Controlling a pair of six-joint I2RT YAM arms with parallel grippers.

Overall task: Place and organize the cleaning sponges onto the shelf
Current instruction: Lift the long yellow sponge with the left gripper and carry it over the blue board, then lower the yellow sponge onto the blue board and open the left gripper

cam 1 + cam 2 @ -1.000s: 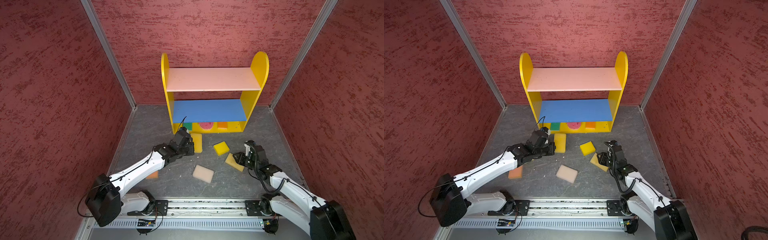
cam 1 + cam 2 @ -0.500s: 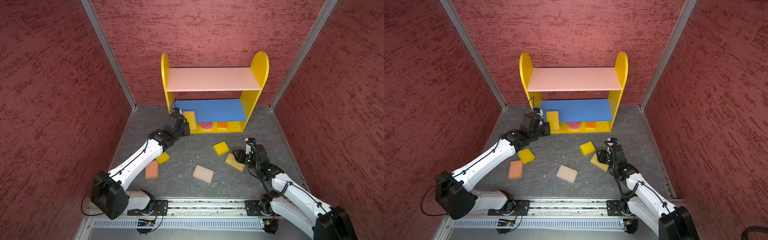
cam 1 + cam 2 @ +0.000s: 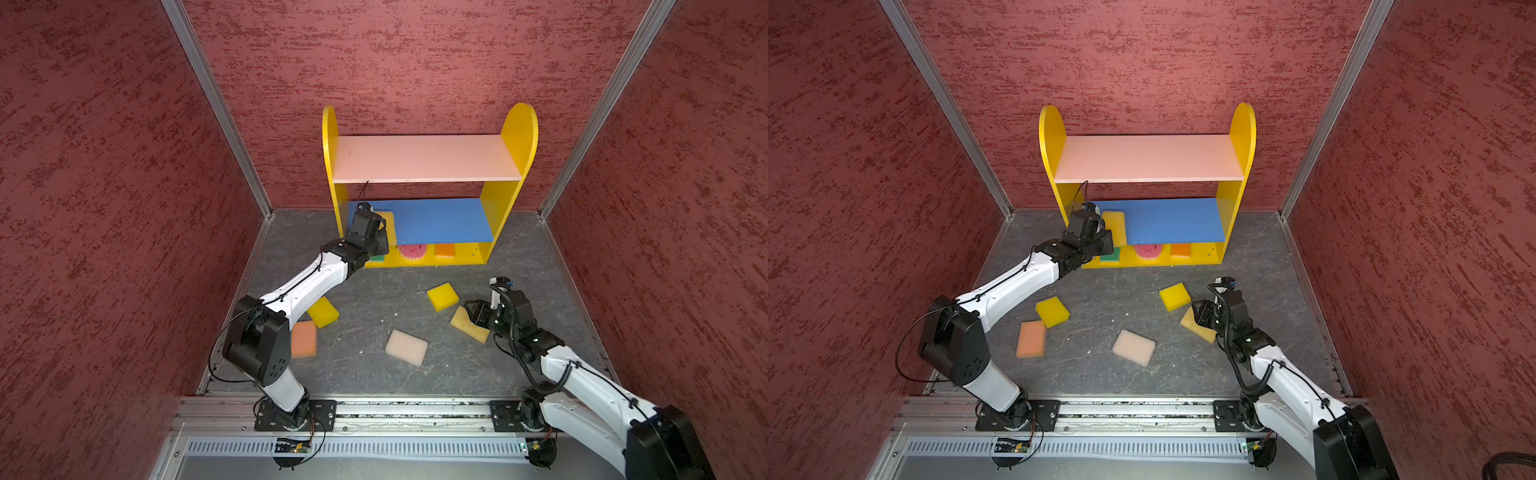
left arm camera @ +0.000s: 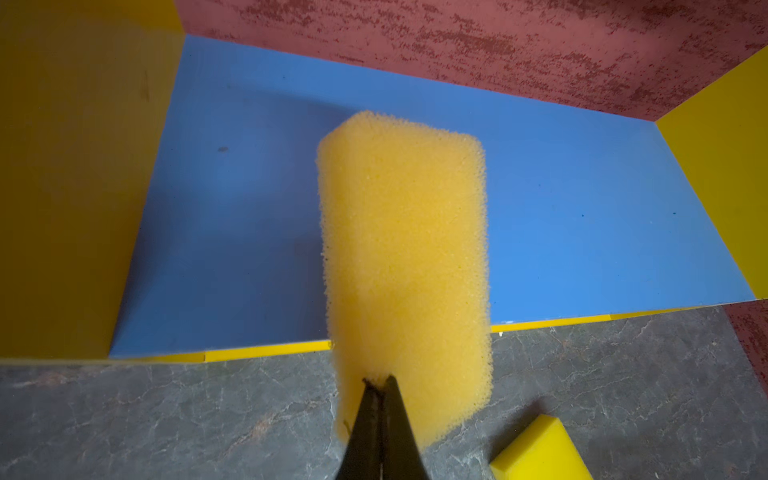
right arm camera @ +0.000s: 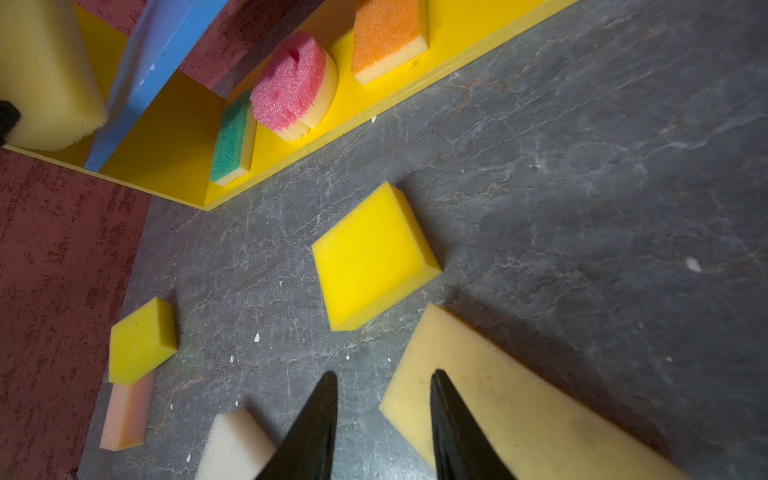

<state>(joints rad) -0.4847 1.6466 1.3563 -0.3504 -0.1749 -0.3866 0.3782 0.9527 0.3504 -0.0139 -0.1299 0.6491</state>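
Observation:
The left gripper moves outward and releases the golden sponge on the blue board (image 4: 582, 199) beside the shelf's closer yellow side next, as the sponge's near end overhangs the board's front edge.
My left gripper (image 4: 378, 380) is shut on the near end of a golden sponge (image 4: 403, 249). It holds the sponge lengthwise over the left part of the shelf's (image 3: 517, 137) blue middle board (image 4: 582, 199). In both top views the sponge (image 3: 1115, 224) sits at the board's front left. My right gripper (image 5: 382, 376) is open and low over the floor. One finger is over the corner of a tan sponge (image 5: 519, 395), the other over bare floor. Green (image 5: 230, 149), pink round (image 5: 291, 83) and orange (image 5: 386, 33) sponges stand on the yellow bottom board.
Loose on the grey floor lie a yellow sponge (image 3: 442, 296) by the right gripper, a cream one (image 3: 406, 347) in the middle, and another yellow one (image 3: 323, 312) with a peach one (image 3: 303, 338) under my left arm. Red walls close in on three sides.
My left arm has lifted the golden sponge from the floor in front of the shelf up to the blue board. The right gripper has opened a little over the tan sponge.

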